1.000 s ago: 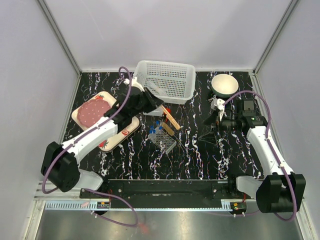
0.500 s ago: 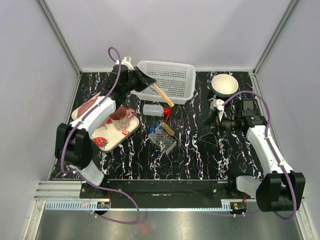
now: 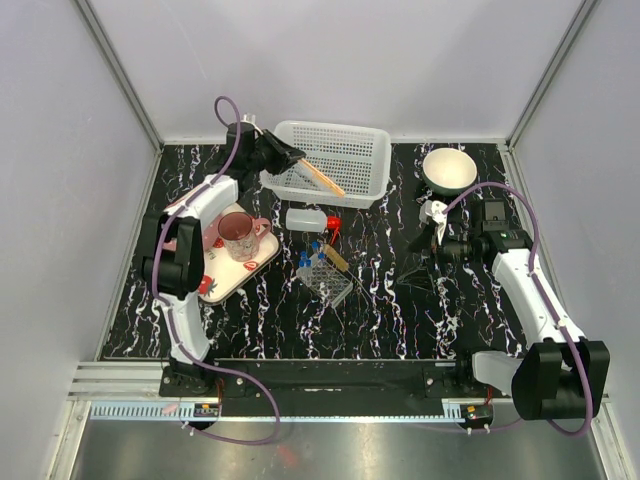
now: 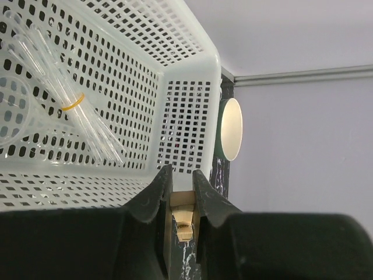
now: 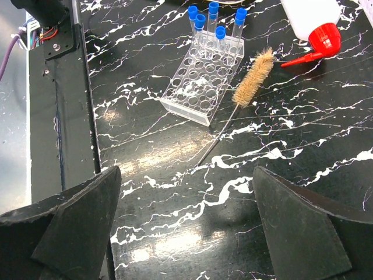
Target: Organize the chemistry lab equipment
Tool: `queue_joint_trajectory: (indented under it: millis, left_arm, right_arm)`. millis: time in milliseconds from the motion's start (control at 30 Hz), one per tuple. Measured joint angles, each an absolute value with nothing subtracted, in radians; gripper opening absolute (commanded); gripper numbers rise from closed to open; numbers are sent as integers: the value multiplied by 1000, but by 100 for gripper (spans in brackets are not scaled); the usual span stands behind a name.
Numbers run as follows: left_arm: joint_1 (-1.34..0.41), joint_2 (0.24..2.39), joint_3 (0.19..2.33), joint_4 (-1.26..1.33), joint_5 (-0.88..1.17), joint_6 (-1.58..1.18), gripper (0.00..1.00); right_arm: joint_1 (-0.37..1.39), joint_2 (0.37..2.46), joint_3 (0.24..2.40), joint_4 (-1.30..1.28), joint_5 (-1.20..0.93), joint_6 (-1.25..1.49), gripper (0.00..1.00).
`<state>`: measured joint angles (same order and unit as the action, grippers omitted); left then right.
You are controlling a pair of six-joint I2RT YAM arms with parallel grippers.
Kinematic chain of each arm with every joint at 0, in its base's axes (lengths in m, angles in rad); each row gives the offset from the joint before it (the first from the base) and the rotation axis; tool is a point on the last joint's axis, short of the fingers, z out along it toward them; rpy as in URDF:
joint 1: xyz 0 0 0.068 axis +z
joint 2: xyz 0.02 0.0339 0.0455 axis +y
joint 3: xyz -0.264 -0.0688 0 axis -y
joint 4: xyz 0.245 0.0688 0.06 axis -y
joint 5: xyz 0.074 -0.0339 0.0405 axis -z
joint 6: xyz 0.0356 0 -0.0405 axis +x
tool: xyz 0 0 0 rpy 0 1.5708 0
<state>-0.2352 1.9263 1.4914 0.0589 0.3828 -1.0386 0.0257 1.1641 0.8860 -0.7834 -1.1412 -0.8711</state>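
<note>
Empty basket bottom lies beyond the pipettes, so I will next move my left gripper outward and down to release the wooden clamp there, clear of the pipettes.
My left gripper (image 3: 293, 159) is shut on a wooden test tube clamp and holds it over the near left part of the white mesh basket (image 3: 350, 150). In the left wrist view the clamp sits between the shut jaws, and the basket (image 4: 186, 111) holds banded clear pipettes (image 4: 76, 105) and a clear funnel (image 4: 11, 119). The tube rack (image 3: 327, 277) with blue-capped test tubes (image 5: 208, 23) and the red-capped bottle (image 3: 306, 219) lie mid-table. My right gripper (image 3: 428, 240) is open and empty, high over the table right of them.
A long bristle brush (image 5: 254, 77) lies beside the rack. A pink mug (image 3: 238, 235) stands on the strawberry-print tray (image 3: 225, 280) at the left. A white bowl (image 3: 449, 170) sits at the back right. The black base rail (image 5: 58, 116) runs along the near edge.
My left arm has swung back from over the tray and bottle to the basket, carrying the wooden clamp. The mug and bottle are uncovered now. The right arm has barely moved.
</note>
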Motion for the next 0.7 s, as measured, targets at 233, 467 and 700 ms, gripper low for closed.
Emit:
queue_joint_trajectory:
  millis: [233, 467, 700]
  left_arm:
    - [-221, 2033, 1554, 82, 390, -1112, 0]
    - [-218, 2107, 1681, 16, 357, -1125, 2]
    - [-208, 2177, 1807, -73, 291, -1126, 8]
  right_arm:
    - [26, 1169, 886, -790, -1135, -891, 99]
    - [26, 1181, 886, -802, -1134, -899, 99]
    - [26, 1181, 886, -811, -1134, -917, 99]
